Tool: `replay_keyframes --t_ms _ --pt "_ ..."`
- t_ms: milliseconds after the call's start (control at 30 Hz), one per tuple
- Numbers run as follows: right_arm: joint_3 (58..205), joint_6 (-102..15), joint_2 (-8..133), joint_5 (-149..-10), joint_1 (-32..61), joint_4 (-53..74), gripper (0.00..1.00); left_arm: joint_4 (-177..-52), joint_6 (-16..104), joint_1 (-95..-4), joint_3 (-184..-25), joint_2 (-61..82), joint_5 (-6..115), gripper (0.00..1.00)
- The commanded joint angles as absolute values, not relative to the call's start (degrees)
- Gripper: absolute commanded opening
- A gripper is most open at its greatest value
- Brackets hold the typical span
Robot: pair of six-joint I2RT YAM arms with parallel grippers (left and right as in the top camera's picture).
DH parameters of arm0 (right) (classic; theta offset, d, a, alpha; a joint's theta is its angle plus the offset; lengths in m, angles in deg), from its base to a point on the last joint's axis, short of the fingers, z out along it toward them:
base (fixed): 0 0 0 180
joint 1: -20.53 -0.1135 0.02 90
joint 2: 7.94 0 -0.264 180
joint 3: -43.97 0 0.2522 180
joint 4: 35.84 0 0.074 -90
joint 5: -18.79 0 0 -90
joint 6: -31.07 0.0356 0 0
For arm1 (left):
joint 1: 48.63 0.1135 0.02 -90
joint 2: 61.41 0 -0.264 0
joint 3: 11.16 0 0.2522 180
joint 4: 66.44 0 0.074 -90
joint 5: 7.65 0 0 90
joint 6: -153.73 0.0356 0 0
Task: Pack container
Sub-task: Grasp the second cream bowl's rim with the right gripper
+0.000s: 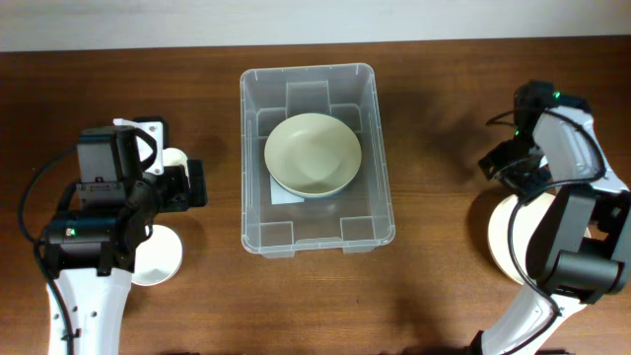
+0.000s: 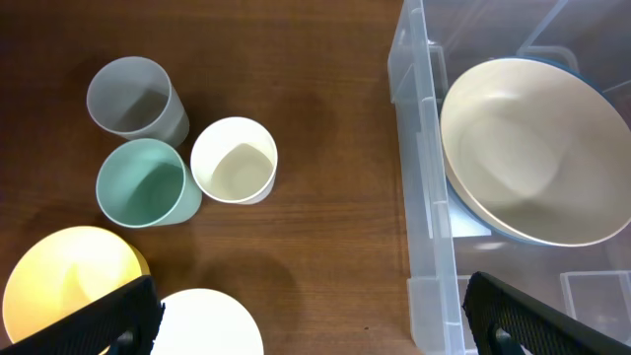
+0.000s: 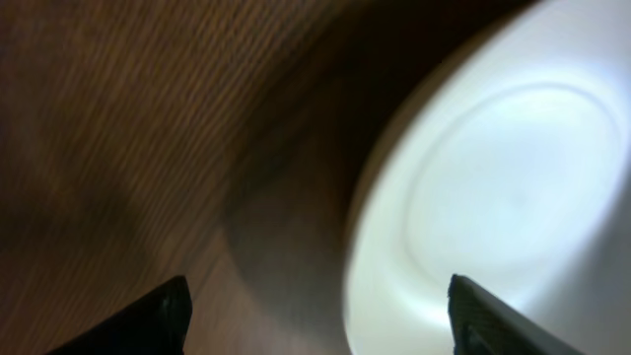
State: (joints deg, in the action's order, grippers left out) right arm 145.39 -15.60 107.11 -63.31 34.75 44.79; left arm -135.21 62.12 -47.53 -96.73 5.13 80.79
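The white bowl's far rim already runs between my open fingers, with bare wood beside it, so my right gripper lowers onto that rim and closes next.
The large clear container [image 1: 308, 69] stands at the middle of the table with a pale cream bowl [image 1: 312, 155] inside it. In the left wrist view its wall [image 2: 424, 177] and the bowl [image 2: 537, 148] are on the right. My left gripper [image 1: 197, 184] is open and empty to the left of the container, above the cups and bowls. My right gripper [image 1: 498, 163] is open and empty to the right of the container. It hovers over the edge of a white bowl [image 3: 503, 197], and that view is blurred.
Left of the container stand a grey cup [image 2: 133, 97], a green cup [image 2: 146, 182] and a cream cup [image 2: 235, 160]. A yellow bowl [image 2: 64, 276] and a white bowl [image 2: 207, 320] lie nearer the left arm. The right white bowl [image 1: 508, 232] lies under the right arm.
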Motion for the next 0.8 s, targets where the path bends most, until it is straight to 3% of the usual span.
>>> replay_keyframes --t_ms 0,233,400,433,533,633,700,767 --pt "140.1 -14.9 107.2 -63.0 35.0 40.2 0.79 -135.1 61.4 -47.4 -97.7 5.2 80.6 1.0" --pt "132.9 -14.9 107.2 -63.0 35.0 31.4 0.79 -135.1 61.4 -47.4 -97.7 5.2 80.6 1.0" --pt "132.4 -15.1 107.2 -63.0 35.0 30.7 0.72 -135.1 61.4 -47.4 -97.7 5.2 80.6 1.0" --pt "132.4 -15.1 107.2 -63.0 35.0 30.7 0.67 -135.1 61.4 -47.4 -97.7 5.2 80.6 1.0" --pt "132.4 -15.1 107.2 -63.0 35.0 30.6 0.38 -135.1 61.4 -47.4 -97.7 5.2 80.6 1.0" --pt "132.4 -15.1 107.2 -63.0 35.0 30.5 0.22 -135.1 61.4 -47.4 -97.7 5.2 80.6 1.0" --pt "132.4 -15.1 107.2 -63.0 35.0 30.5 0.04 -135.1 61.4 -47.3 -97.7 5.2 80.6 1.0" --pt "132.6 -15.2 107.2 -63.0 35.0 30.5 0.04 -135.1 61.4 -47.3 -97.7 5.2 80.6 1.0"
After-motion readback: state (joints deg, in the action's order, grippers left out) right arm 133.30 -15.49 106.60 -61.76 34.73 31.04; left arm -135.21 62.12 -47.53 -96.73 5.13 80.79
